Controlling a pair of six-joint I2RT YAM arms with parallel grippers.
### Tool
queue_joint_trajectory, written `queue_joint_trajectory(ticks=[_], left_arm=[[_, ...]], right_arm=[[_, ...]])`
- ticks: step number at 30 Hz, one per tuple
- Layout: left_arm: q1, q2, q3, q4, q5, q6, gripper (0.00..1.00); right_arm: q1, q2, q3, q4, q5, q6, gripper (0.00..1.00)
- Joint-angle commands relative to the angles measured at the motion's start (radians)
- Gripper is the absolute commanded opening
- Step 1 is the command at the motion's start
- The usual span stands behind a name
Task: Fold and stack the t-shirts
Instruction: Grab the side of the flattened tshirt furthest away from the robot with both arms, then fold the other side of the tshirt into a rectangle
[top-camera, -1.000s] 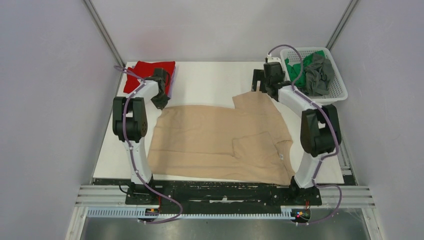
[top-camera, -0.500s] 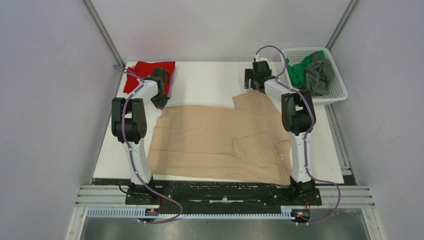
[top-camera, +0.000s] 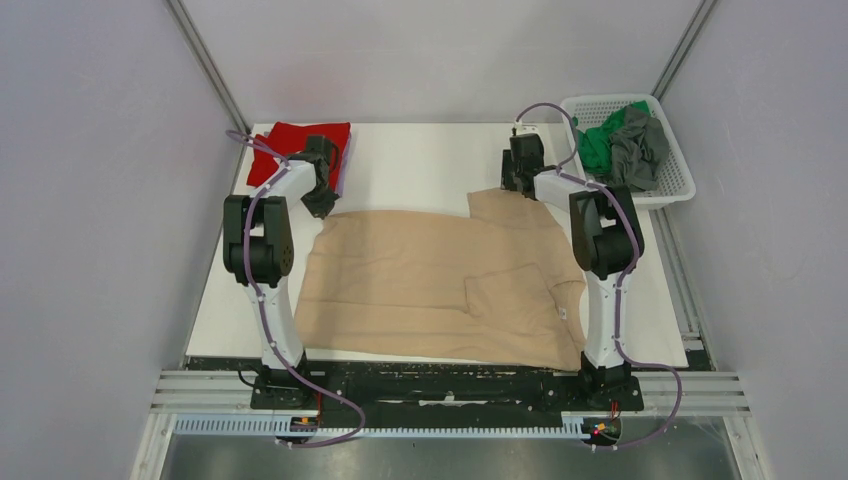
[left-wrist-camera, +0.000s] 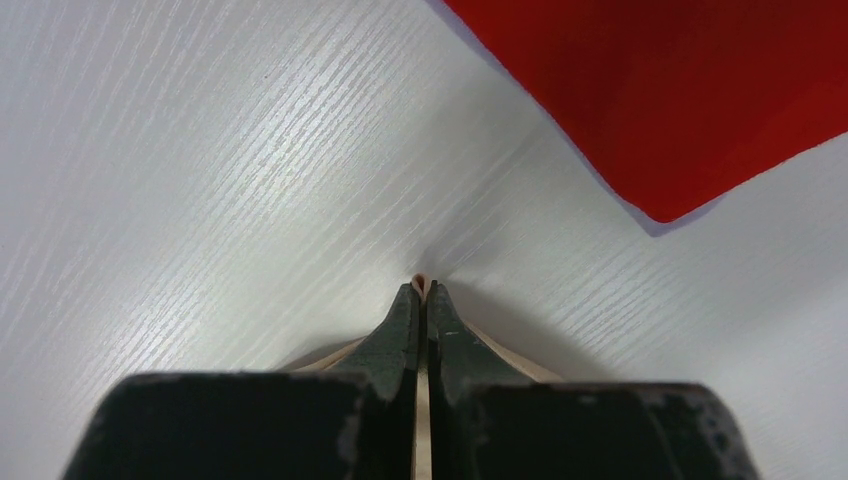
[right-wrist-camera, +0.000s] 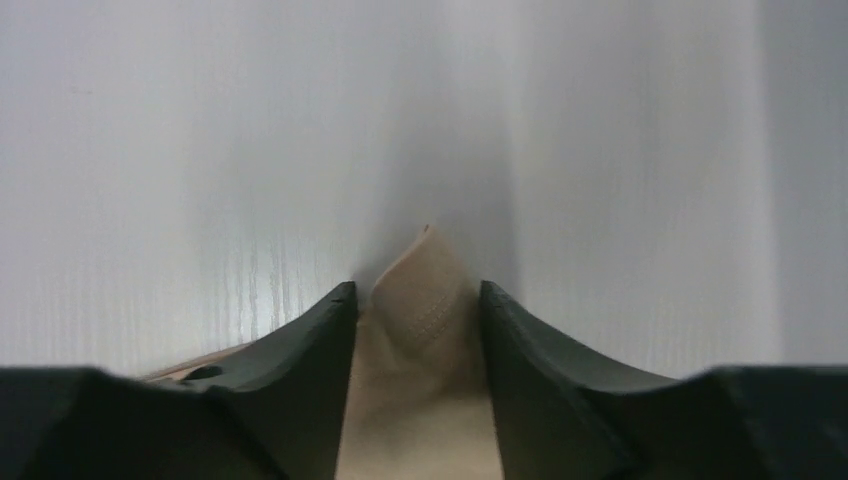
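The pinched corner goes up and back toward my base onto the middle of the shirt's side next. My left gripper then releases it, since the cloth lies spread.
A large beige t-shirt lies spread over the white table, part of it folded over at the right. My left gripper is shut on the shirt's far left corner, and a sliver of beige cloth shows at the tips. My right gripper stands at the shirt's far right corner. Its jaws are apart, with a raised fold of beige cloth between them. A folded red t-shirt lies at the far left corner.
A white mesh basket at the far right holds a green t-shirt and a grey t-shirt. Grey walls close in on both sides. The arm bases and a metal rail line the near edge.
My right arm has come down to the beige shirt's far right corner, and its jaws have narrowed around the cloth. The left arm has not moved.
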Motion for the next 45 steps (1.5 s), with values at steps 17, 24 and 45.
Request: queue_joint_trajectory(ticks=[17,24,45], left_arm=[[-0.003,-0.055,0.052,-0.013,-0.028,0.024,0.02],[-0.013,-0.155,-0.076,0.033,0.017,0.033,0.02],[-0.070,-0.726,-0.606,0.112,-0.054,-0.014,0.02]], right_arm=[[-0.002,0.033,0.199,-0.019,-0.109,-0.151,0.00],[0.014,-0.244,-0.153,0.085,-0.164,-0.201,0.00],[0.092,-0.994,-0.760,-0.098,-0.071,-0.174,0.00]])
